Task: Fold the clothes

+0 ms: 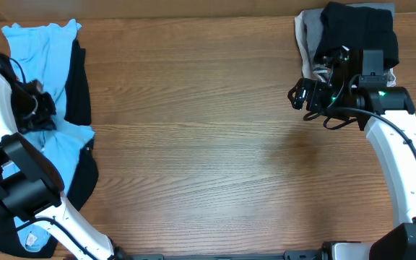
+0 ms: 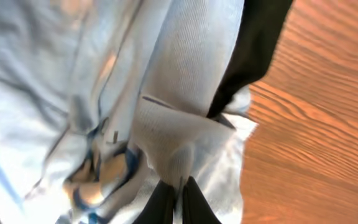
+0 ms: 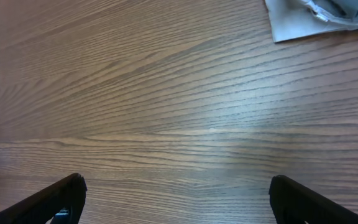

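Observation:
I should next pull the fold in my left gripper off the black top, to the gripper's right in the overhead view, across onto the bare wood, and release.
The clothes lie in a crumpled pile at the table's left edge: a light blue T-shirt with a black top beside and under it. My left gripper sits over this pile. In the left wrist view its fingers meet, shut on a pinched fold of the light blue T-shirt. The black top shows behind it at the upper right. My right gripper hovers far to the right over bare wood, open, with nothing between its fingers.
A folded stack of black and grey garments rests at the back right, just behind the right gripper; its grey corner shows in the right wrist view. Brown wooden table spans the middle.

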Motion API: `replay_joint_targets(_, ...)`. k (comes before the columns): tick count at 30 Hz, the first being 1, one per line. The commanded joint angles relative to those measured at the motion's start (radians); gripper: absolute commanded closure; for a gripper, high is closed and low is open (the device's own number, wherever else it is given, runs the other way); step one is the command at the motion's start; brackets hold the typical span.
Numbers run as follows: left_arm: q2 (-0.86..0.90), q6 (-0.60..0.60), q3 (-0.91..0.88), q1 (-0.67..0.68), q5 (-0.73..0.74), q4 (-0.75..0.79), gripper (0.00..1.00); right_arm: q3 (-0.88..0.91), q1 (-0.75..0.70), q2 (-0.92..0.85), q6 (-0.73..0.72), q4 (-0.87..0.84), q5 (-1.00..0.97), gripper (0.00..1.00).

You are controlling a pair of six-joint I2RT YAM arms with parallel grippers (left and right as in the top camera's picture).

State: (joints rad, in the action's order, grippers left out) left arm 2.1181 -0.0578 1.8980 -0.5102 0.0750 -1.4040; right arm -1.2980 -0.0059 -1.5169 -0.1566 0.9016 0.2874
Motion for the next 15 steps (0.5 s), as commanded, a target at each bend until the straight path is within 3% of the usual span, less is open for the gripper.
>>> replay_joint_targets(1, 0.000, 0.009, 0.114, 0.033, 0.004, -0.066, 0.96, -0.017, 0.005, 0.002, 0.000, -0.005, -0.006, 0.03)
replay_joint_targets(11, 0.000, -0.003, 0.410, 0.206, 0.056, -0.239, 0.96, -0.017, 0.005, 0.002, 0.000, -0.006, -0.005, 0.03)
replay_joint_targets(15, 0.000, -0.002, 0.503, 0.334, 0.120, -0.245, 0.96, -0.021, 0.003, 0.003, 0.000, -0.006, -0.005, 0.11)
